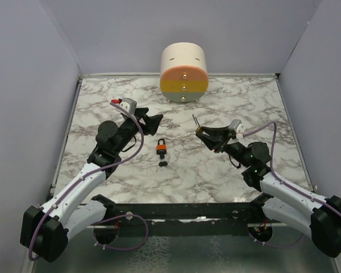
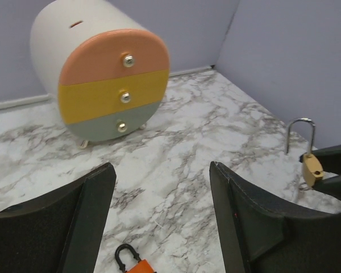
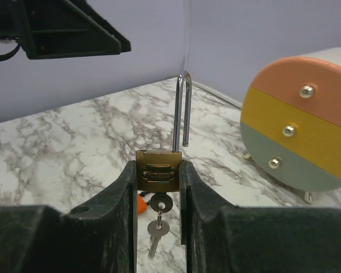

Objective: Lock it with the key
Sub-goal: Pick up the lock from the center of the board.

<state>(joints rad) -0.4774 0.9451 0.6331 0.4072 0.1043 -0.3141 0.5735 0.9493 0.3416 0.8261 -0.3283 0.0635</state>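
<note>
I will move my left gripper to the right in the top view and turn it to close on the shackle's bend (image 1: 194, 116) (image 2: 302, 120), because the brass padlock's shackle is open.
A brass padlock (image 3: 158, 172) is held upright above the table, with my right gripper (image 3: 158, 166) shut on its body. Its steel shackle (image 3: 181, 108) is open, the short leg free of the body. A key (image 3: 159, 203) sits in its underside and a second key (image 3: 156, 234) dangles from it. The top view shows this padlock (image 1: 199, 131) in my right gripper (image 1: 204, 136), right of centre. My left gripper (image 2: 162, 168) is open and empty, hovering over the marble. An orange padlock (image 1: 161, 148) lies between the two grippers, a dark key (image 1: 163, 164) beside it.
A round white drawer unit (image 1: 183, 74) with pink, yellow and grey fronts stands at the back centre. Grey walls close in the marble table (image 1: 244, 102) on three sides. In the left wrist view the orange padlock (image 2: 137, 264) lies just below my fingers.
</note>
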